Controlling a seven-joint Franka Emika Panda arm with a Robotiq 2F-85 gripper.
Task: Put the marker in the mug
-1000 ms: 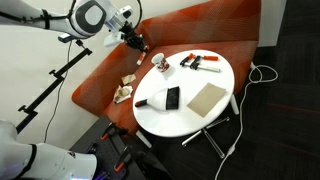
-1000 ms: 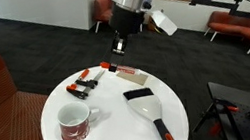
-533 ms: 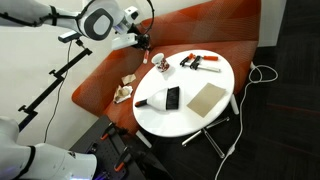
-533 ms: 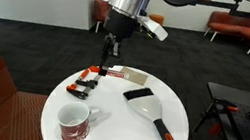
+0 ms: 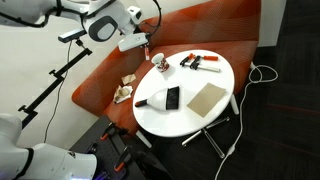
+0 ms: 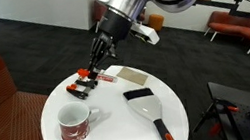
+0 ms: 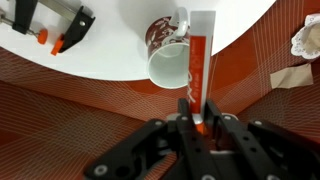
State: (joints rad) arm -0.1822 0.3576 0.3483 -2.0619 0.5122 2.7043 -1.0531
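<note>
My gripper tilts next, brings the marker (image 7: pixel 198 65) over the mug's opening (image 7: pixel 170 65), lowers and releases it, since the mug stands below my gripper and to its side.
The mug (image 7: pixel 166 52) is a small whitish cup with reddish markings, standing upright near the edge of the round white table (image 7: pixel 110 50). It also shows in both exterior views (image 5: pixel 158 64) (image 6: pixel 72 123). My gripper (image 7: pixel 198 125) is shut on the marker (image 7: pixel 198 65), a whitish and orange stick that points toward the table just right of the mug's rim. In both exterior views the gripper (image 5: pixel 147 52) (image 6: pixel 97 62) hangs in the air beside and above the mug, over the table's edge.
Red and black clamps (image 6: pixel 82 85) (image 7: pixel 58 25) lie behind the mug. A black brush (image 6: pixel 150 112) and a tan sheet (image 5: pixel 207 97) lie on the table. An orange couch (image 5: pixel 105 75) with crumpled paper (image 7: pixel 305 40) stands under the gripper.
The arm has carried the marker sideways and lower, from beyond the table's far side toward the clamps and the mug. The gripper has stayed shut on the marker.
</note>
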